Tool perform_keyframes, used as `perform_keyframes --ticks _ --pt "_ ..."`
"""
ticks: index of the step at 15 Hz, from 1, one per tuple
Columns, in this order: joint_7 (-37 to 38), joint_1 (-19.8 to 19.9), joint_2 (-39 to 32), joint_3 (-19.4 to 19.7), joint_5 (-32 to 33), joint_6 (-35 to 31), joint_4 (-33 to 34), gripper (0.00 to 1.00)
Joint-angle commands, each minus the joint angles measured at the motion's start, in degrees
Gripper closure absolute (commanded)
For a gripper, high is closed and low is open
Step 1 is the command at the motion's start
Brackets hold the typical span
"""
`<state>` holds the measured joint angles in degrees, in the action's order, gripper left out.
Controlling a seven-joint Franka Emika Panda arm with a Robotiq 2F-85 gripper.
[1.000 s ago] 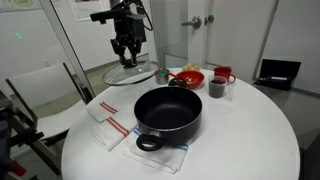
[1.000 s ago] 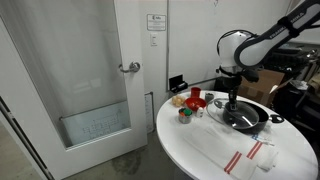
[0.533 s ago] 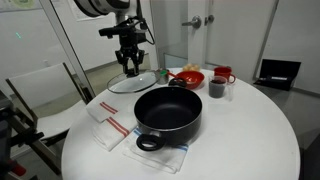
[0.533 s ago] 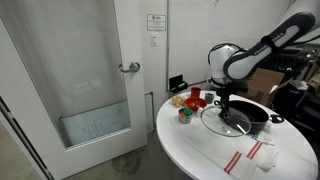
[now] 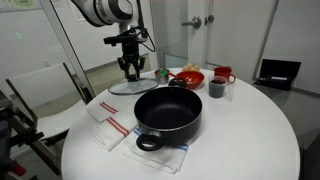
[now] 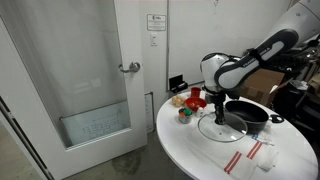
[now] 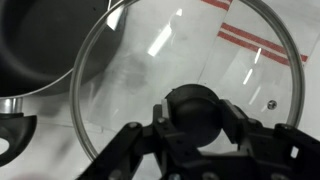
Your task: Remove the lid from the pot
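Observation:
I will next lower the lid with my gripper onto the tabletop beside the pot, below my gripper, and let go of the knob, because the lid is off the pot.
The wide black pot (image 5: 168, 113) stands open on a striped cloth in the middle of the round white table; it also shows in an exterior view (image 6: 249, 114) and at the left of the wrist view (image 7: 40, 45). My gripper (image 5: 131, 68) is shut on the black knob (image 7: 195, 110) of the glass lid (image 5: 133, 84), which sits low over the table beside the pot, off it. The lid fills the wrist view (image 7: 130, 75) and shows in an exterior view (image 6: 222, 127). The lid has no contact with the table.
A red bowl (image 5: 188, 77), a red mug (image 5: 223, 76) and a small dark cup (image 5: 217, 88) stand at the table's far side. A folded striped cloth (image 5: 108, 128) lies next to the pot. A black object (image 5: 277, 73) sits behind.
The gripper has carried the lid down and sideways, from high above the table to just over its surface beside the pot. The pot has not moved.

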<state>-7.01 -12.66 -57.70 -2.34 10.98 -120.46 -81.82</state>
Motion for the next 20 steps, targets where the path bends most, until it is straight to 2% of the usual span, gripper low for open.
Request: perform_keyframes --ticks 1,10,20 --pt "1.1 -1.1 -2.4 -0.1 0.9 2.9 4.6 0.74" --pt "0.7 -0.4 -4.0 -0.9 -0.3 0.3 3.4 0.74" --pt "2.5 0.3 -6.9 -1.8 -1.7 -10.0 0.7 0.74"
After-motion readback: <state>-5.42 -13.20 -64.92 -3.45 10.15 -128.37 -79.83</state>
